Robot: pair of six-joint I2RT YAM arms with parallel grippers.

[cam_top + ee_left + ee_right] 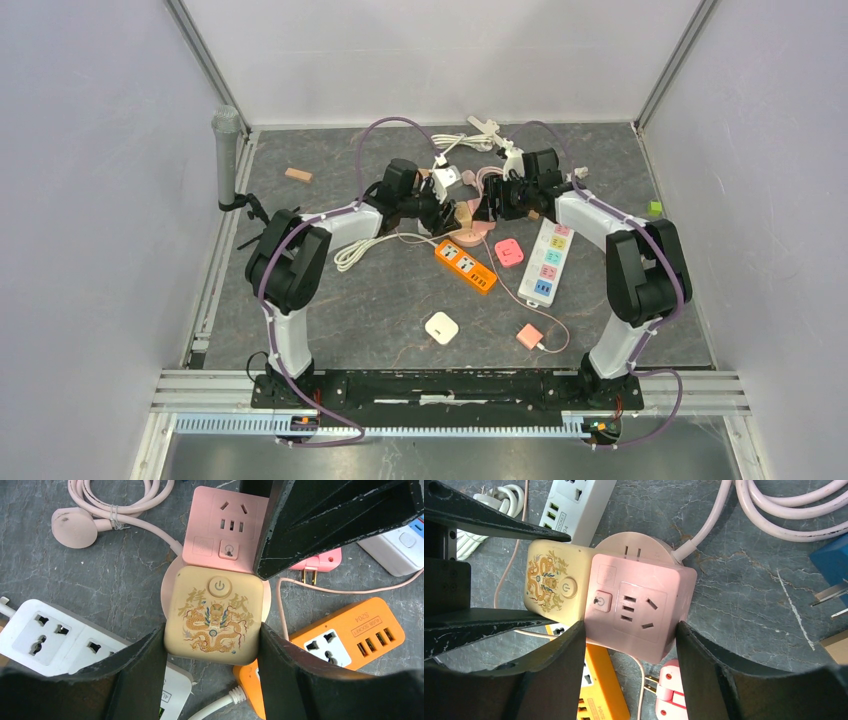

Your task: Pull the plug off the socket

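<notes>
The robot should next pull the plug off the socket, bring it down to the left and then release it, because bare tabletop lies to the left of the left gripper in the top view.
A beige cube plug with a gold dragon print (215, 615) sits flush against a pink cube socket (225, 530), with no gap showing between them. A round pink base (644, 542) shows beneath both. My left gripper (212, 650) is shut on the beige plug, with its fingers (140, 672) pressed on two opposite sides. My right gripper (631, 645) is shut on the pink socket (639, 605), with its fingers (709, 680) on that cube's sides. The beige plug (551, 582) lies to the left in the right wrist view. In the top view both grippers (447, 215) (490, 208) meet at mid-table.
An orange power strip (466, 266), a pink folding plug (509, 251) and a white strip with coloured sockets (549, 262) lie close in front. A white strip (45, 640) and a coiled pink cable (120, 505) lie beside the cubes. A microphone (226, 155) stands at the far left.
</notes>
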